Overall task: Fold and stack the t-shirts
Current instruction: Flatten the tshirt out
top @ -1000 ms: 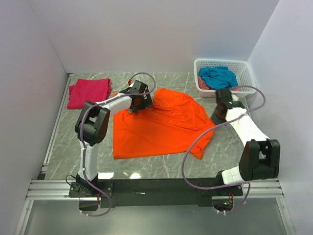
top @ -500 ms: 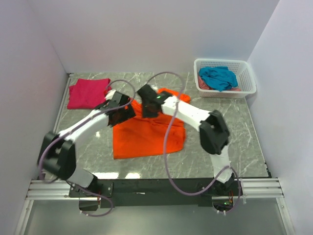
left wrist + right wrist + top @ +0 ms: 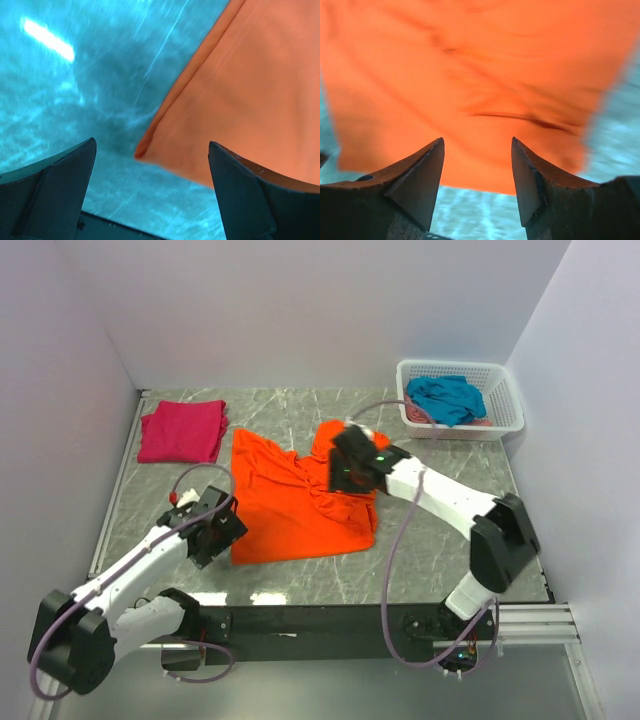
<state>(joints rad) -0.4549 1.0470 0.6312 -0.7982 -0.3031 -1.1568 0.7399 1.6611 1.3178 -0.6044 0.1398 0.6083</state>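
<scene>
My left gripper moves down and toward that corner next, onto the hem at the orange t-shirt's near corner (image 3: 236,560) (image 3: 144,154).
The bright orange t-shirt (image 3: 290,505) lies in the middle of the table, its right side folded over and wrinkled. My right gripper (image 3: 342,472) hovers over its upper right part; in the right wrist view the gripper (image 3: 477,141) is open with nothing between its fingers, the orange cloth (image 3: 470,75) below. My left gripper (image 3: 222,535) is at the shirt's near left corner, open wide (image 3: 151,145), with the orange corner (image 3: 250,100) just ahead of it and untouched. A folded magenta-pink t-shirt (image 3: 182,430) lies at the far left. The teal-blue t-shirt (image 3: 445,397) sits bunched in the basket.
A white lattice basket (image 3: 505,390) stands at the far right corner against the wall. White walls close in the table on the left, back and right. The arms' black base rail (image 3: 320,620) runs along the near edge.
The right arm swept the shirt's right side over to the left, then let go and opened. The left arm drew back from the shirt's far edge to its near left corner.
</scene>
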